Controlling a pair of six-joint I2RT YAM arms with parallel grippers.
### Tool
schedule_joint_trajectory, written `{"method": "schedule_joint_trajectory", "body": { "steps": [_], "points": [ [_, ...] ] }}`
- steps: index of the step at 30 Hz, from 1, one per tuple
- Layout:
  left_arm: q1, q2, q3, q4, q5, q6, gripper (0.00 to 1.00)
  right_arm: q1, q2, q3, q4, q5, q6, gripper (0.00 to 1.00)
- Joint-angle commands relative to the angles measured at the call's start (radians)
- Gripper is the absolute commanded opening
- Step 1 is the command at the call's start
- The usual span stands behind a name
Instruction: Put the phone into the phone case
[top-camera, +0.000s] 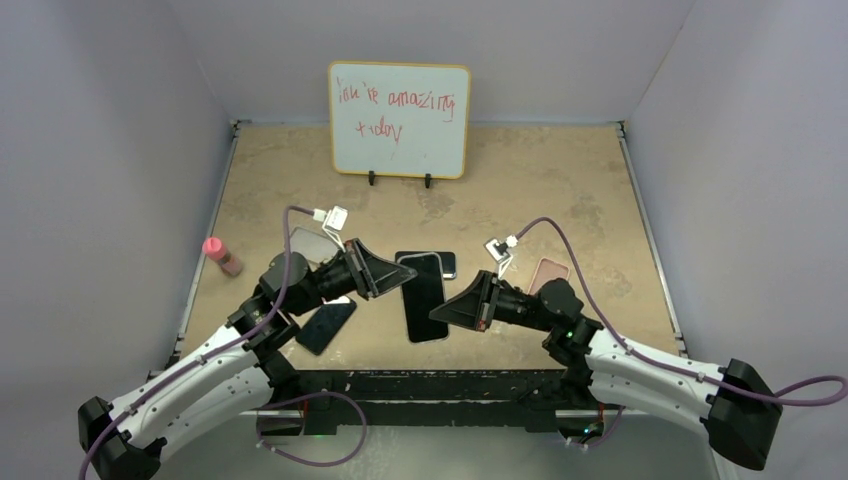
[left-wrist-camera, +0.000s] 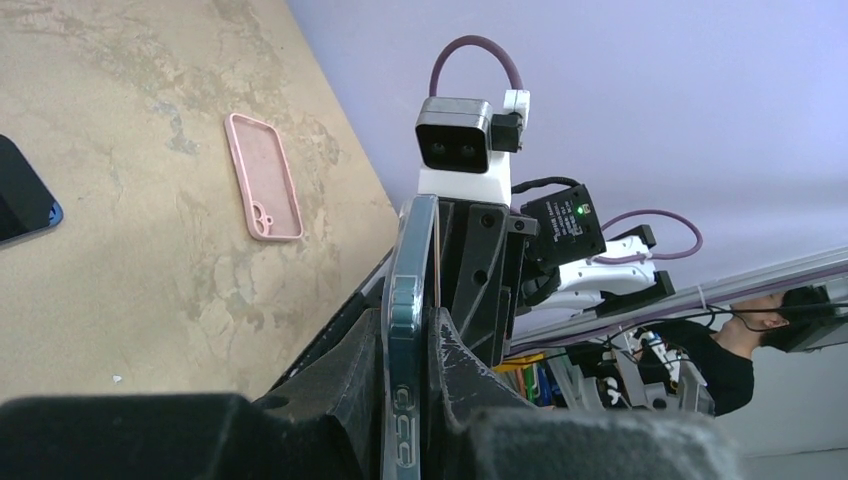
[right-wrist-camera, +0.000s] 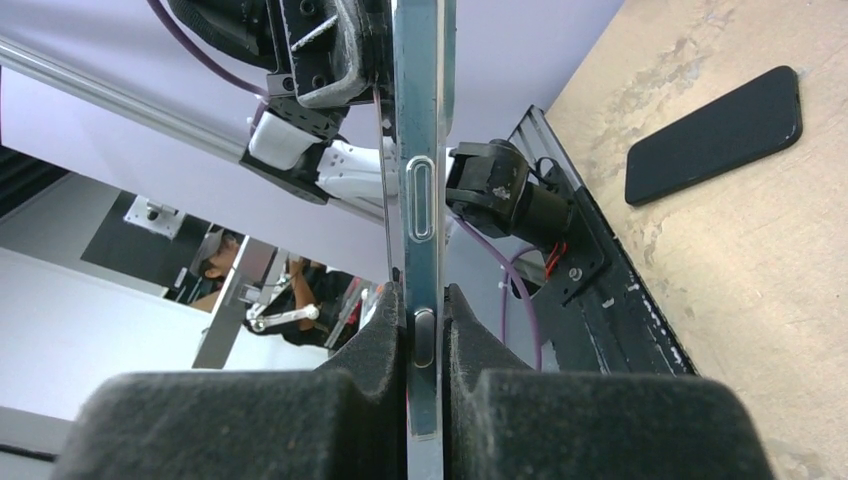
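I will next carry the phone outward with my right gripper, turn the gripper to point downward and lower the phone onto the table past the pink case, because that spot is bare.
A black phone (top-camera: 423, 296) with a silver frame is held above the table middle between both grippers. My left gripper (top-camera: 392, 274) is shut on its far left edge. The left wrist view shows the left gripper (left-wrist-camera: 412, 322) clamped on the edge of a clear phone case (left-wrist-camera: 408, 300). My right gripper (top-camera: 452, 310) is shut on the near right edge. The right wrist view shows the right gripper (right-wrist-camera: 424, 305) clamped on the phone's metal side (right-wrist-camera: 420, 200). Phone and case lie together; I cannot tell whether the phone is fully seated.
A pink case (top-camera: 549, 272) lies right of the grippers, also in the left wrist view (left-wrist-camera: 263, 176). A dark phone (top-camera: 326, 325) lies near left, another device (top-camera: 448, 263) under the held phone, a grey case (top-camera: 308, 243) left. A pink bottle (top-camera: 222, 256) and a whiteboard (top-camera: 400, 120) stand farther off.
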Motion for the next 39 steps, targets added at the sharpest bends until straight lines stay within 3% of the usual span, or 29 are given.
{"method": "schedule_joint_trajectory", "body": {
  "steps": [1,4,7,8,9,17,22,28,39],
  "points": [
    [0.008,-0.007,0.05,-0.029,-0.06,0.091,0.03,0.0,-0.015,-0.003,0.0,0.041,0.012,0.0],
    [0.008,0.005,0.093,-0.106,-0.061,0.145,0.36,0.001,-0.019,0.008,-0.033,0.076,0.004,0.0],
    [0.008,0.018,0.162,-0.287,-0.098,0.228,0.66,-0.001,-0.029,0.031,-0.111,0.132,-0.03,0.0],
    [0.008,0.02,0.184,-0.349,-0.127,0.251,0.75,-0.002,-0.035,0.045,-0.154,0.158,-0.048,0.0],
    [0.008,0.02,0.207,-0.41,-0.155,0.28,0.77,-0.006,-0.039,0.061,-0.206,0.184,-0.07,0.0],
    [0.007,0.035,0.285,-0.682,-0.3,0.488,0.87,-0.052,0.048,0.319,-0.748,0.512,-0.369,0.0],
    [0.008,0.09,0.28,-0.767,-0.329,0.56,0.89,-0.177,0.204,0.467,-0.871,0.569,-0.544,0.0],
    [0.008,0.104,0.282,-0.765,-0.307,0.58,0.9,-0.322,0.421,0.581,-0.933,0.541,-0.678,0.0],
    [0.008,0.102,0.274,-0.773,-0.317,0.578,0.96,-0.575,0.766,0.733,-0.851,0.246,-0.779,0.0]
  ]
}}
